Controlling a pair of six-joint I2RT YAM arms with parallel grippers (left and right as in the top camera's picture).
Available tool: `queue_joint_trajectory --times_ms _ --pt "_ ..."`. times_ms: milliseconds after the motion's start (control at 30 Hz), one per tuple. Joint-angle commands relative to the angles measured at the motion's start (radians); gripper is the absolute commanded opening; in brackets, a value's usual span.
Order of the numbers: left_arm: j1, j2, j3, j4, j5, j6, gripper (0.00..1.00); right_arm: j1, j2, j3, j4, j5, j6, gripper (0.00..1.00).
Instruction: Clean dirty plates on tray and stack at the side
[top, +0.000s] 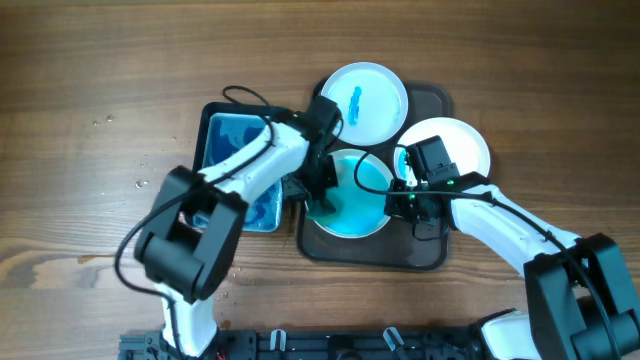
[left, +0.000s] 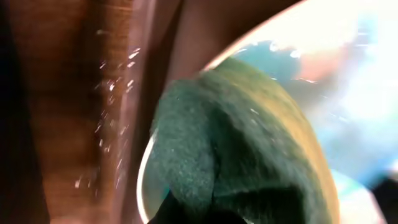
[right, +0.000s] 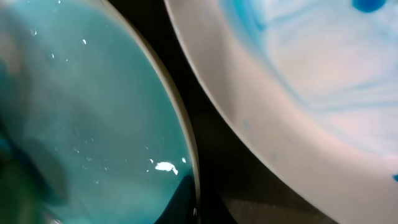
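Observation:
The sponge in my left gripper will come up off the near plate next. Then it will go down into the tub, open beside the tray (top: 428, 252).
Three plates lie on the dark brown tray (top: 428, 252). The far plate (top: 362, 100) carries a blue smear, and the right plate (top: 450, 140) (right: 311, 81) shows faint blue streaks. The near plate (top: 355, 205) (right: 93, 112) is flooded with teal-blue liquid. My left gripper (top: 318, 203) (left: 211, 214) is shut on a green sponge (left: 236, 143), which presses on the near plate's left side by its rim (left: 149, 162). At that plate's right rim my right gripper (top: 403, 200) (right: 196, 208) is shut, a dark finger (right: 183, 199) lying over the edge.
A blue rectangular tub (top: 232, 135) with blue water stands just left of the tray, under my left arm. Water droplets speckle the wooden table (top: 120, 120) left of the tub. The tray's bare floor (right: 211, 155) shows between the two plates.

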Motion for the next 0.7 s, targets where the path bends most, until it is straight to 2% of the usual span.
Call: queue_joint_trajectory --times_ms 0,100,233,300,367,533,667 --pt "0.095 -0.195 0.029 -0.048 0.054 -0.016 0.04 -0.002 0.037 -0.028 -0.020 0.040 -0.132 0.04" --pt "0.180 -0.288 0.029 -0.122 -0.098 0.006 0.04 -0.002 0.037 -0.029 -0.020 0.065 -0.135 0.04" --pt "0.288 -0.320 0.022 -0.203 -0.307 0.010 0.04 -0.002 0.037 -0.028 0.011 0.071 -0.090 0.05" --pt "0.332 -0.312 -0.004 -0.198 -0.309 0.037 0.04 -0.002 0.036 -0.013 0.013 0.063 -0.092 0.04" --pt "0.362 -0.299 -0.046 -0.169 -0.309 0.060 0.04 -0.004 0.026 0.048 -0.056 0.019 -0.092 0.04" --pt "0.395 -0.287 -0.177 -0.041 -0.273 0.063 0.04 0.001 -0.020 0.318 -0.360 0.032 -0.166 0.04" --pt "0.417 -0.293 -0.179 -0.022 -0.195 0.087 0.22 0.019 -0.025 0.494 -0.560 0.144 -0.209 0.04"
